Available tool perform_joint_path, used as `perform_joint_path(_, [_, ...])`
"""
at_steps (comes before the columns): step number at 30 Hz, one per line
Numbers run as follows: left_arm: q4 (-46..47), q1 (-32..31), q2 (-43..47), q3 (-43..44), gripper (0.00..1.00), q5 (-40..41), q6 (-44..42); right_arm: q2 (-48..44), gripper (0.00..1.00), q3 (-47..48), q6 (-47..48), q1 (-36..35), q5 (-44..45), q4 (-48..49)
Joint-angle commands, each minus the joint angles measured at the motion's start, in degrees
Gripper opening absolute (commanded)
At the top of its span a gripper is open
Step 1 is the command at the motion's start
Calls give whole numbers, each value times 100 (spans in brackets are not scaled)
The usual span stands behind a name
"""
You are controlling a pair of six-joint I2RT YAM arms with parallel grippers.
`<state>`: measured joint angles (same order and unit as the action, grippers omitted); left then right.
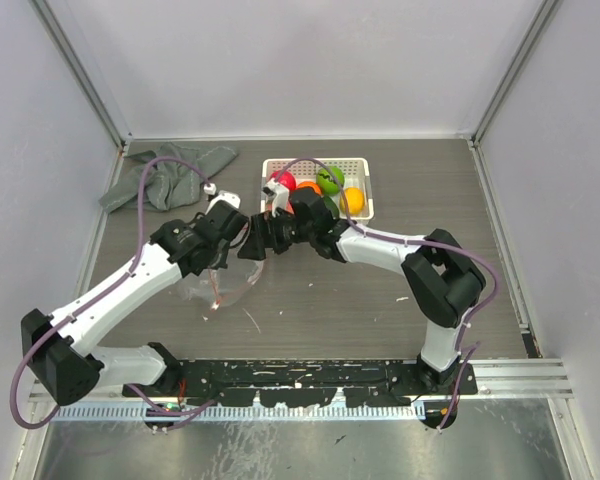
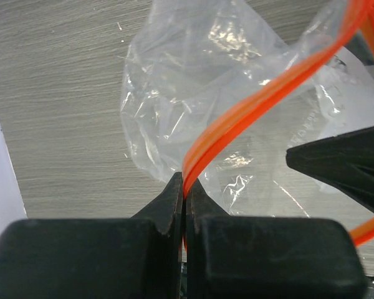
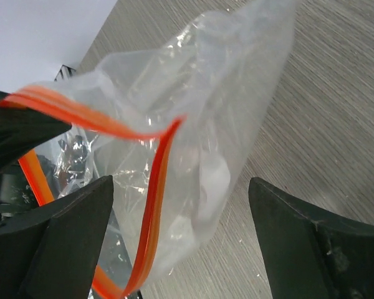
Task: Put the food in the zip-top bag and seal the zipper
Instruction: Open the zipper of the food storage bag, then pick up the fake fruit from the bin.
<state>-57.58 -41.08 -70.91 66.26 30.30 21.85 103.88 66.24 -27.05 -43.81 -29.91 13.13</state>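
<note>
I will swing my right gripper away from the bag (image 1: 223, 287) next and bring it down over the yellow fruit (image 1: 353, 200), because the fruit lies outward and to the gripper's right in the top view.
The clear zip-top bag (image 1: 223, 287) hangs from my left gripper (image 1: 251, 244) above the table. In the left wrist view the left gripper (image 2: 186, 187) is shut on the orange-red zipper (image 2: 249, 106) at the bag's mouth, with the bag (image 2: 187, 81) hanging below. My right gripper (image 3: 181, 212) is open, its fingers astride the open mouth of the bag (image 3: 224, 99), with the zipper (image 3: 154, 212) running between them and touching neither. In the top view the right gripper (image 1: 275, 226) meets the left one. The food lies in the white basket (image 1: 363, 163): red (image 1: 285, 181), green (image 1: 330, 180) and orange (image 1: 353, 200) fruits. No fruit shows inside the bag.
A grey cloth (image 1: 170, 176) lies crumpled at the back left. The basket stands at the back centre, just behind both grippers. Walls close the table on the left, the right and the back.
</note>
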Motion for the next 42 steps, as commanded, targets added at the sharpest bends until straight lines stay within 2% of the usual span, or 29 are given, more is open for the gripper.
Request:
perform_joint_path(1, [269,94,3,64,0,160,27,-525,94,159,351,2,118,-327])
perform_joint_path(9, [403,186,183,-71,0,104,-5,-1213,95,155,1175,668,564,-1217])
perform_joint_path(11, [452,206,235,-93,5,54,-12,-1229,95,262,1377,895,813,-1519])
perform_joint_path(13, [502,240,291,-88,0,-34,-57,-1214,95,396,1626,1059,1293,-1788])
perform_joint_path(18, [418,303,316,110,0,-257,-227,-935,95,770,2059,1381,2607,-2248])
perform_joint_path(23, [206,369,254,392,0,-452,-514,-443,95,1219,2335,1627,3514,-2386])
perform_joint_path(28, [188,391,297,559,0,-254,-898,128,94,1734,2631,1730,4439,-2534])
perform_joint_path(33, [519,397,422,319,0,-100,-1062,585,90,1986,2631,1779,4996,-2651])
perform_joint_path(42, [799,685,526,-66,0,-421,-1101,1045,72,1962,2611,1844,5378,-2763])
